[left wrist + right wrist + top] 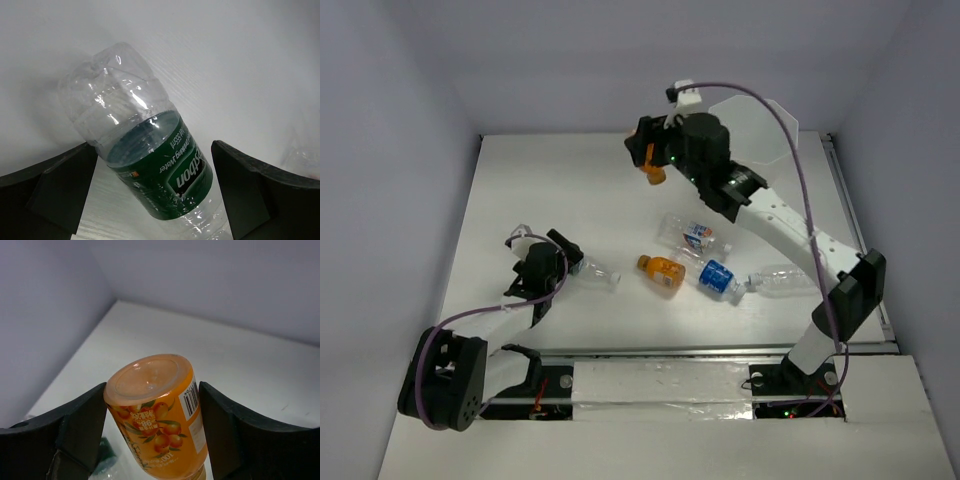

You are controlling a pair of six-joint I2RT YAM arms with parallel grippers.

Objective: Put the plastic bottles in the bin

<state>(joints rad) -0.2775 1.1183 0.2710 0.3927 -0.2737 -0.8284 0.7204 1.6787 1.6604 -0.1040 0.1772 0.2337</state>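
Note:
The clear bottle lies between my left gripper's open fingers, so the gripper next eases slightly toward the bottle's base and closes across the green label's edge (148, 145) there.
My right gripper (652, 165) (152, 390) is shut on an orange bottle (655, 173) (157, 425) and holds it in the air over the back of the table, left of the bin (765, 125). My left gripper (565, 258) (154, 150) is open low over the table, its jaws on either side of a clear bottle with a green label (595, 273) (150, 165) that lies on its side, with a gap at the right finger. A second orange bottle (662, 275), two blue-and-white labelled bottles (695, 235) (720, 278) and a clear bottle (782, 281) lie mid-table.
The translucent white bin stands at the back right, partly hidden behind the right arm. Walls close the table (550, 190) at the back and on both sides.

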